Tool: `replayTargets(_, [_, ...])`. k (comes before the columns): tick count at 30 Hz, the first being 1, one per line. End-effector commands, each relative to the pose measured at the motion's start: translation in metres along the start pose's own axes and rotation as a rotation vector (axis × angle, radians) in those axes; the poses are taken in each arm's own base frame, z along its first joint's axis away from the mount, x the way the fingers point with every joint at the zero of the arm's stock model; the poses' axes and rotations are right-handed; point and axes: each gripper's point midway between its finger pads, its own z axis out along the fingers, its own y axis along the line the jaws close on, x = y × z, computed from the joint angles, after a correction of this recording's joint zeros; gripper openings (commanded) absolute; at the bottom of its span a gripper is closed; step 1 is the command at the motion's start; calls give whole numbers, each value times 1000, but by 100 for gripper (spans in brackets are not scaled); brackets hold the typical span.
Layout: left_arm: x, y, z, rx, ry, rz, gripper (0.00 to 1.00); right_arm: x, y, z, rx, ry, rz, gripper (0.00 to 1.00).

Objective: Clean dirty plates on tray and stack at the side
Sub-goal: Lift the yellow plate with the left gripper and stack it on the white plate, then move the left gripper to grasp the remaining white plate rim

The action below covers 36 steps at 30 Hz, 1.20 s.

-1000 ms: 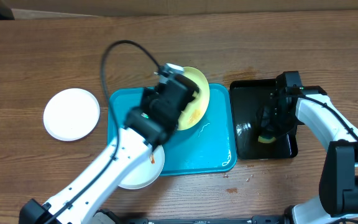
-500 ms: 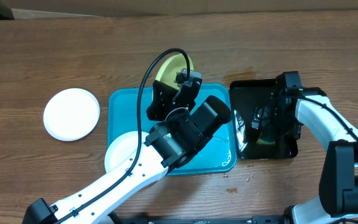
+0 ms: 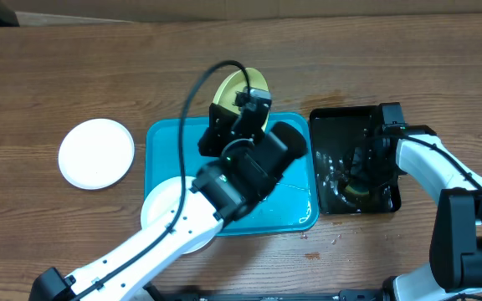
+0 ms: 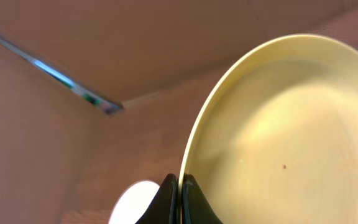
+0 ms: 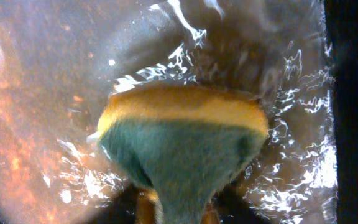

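The yellow-green plate should lie flat on the table's white plate (image 4: pixel 134 204) next, so my left gripper should swing past the tray and down and turn it flat.
My left gripper (image 4: pixel 180 202) is shut on the rim of the pale yellow-green plate (image 4: pixel 278 137) and holds it up on edge above the back of the turquoise tray (image 3: pixel 161 146); the plate (image 3: pixel 239 88) also shows in the overhead view. A white plate (image 3: pixel 164 209) lies at the tray's front left, partly under my left arm. Another white plate (image 3: pixel 96 153) lies on the table left of the tray. My right gripper (image 5: pixel 179 208) is shut on a yellow and green sponge (image 5: pixel 182 140) in the water of the black tray (image 3: pixel 333 125).
The black tray (image 5: pixel 42 93) holds rippling water and stands right of the turquoise tray. A cardboard wall (image 3: pixel 249 7) runs along the table's back edge. My left arm (image 3: pixel 182 226) crosses the turquoise tray from the front.
My left gripper has lifted and turned the yellow-green plate from tilted over the tray to nearly on edge at the tray's back. The right gripper has shifted the sponge slightly in the water.
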Motion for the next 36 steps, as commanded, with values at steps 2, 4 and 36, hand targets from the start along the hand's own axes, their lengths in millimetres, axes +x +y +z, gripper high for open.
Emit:
replayTargets(2, [25,19,25,153,168,-259,4,-16,7,-15,-15,-42,-6,100])
replayTargets(4, [49,40,40,170,282,-366,4,-15,6,-15,-14,-39,-6,100])
replayTargets(36, [315,190,167,-92,996,-1088,83,-16,7,-15,-15,-44,-6,100])
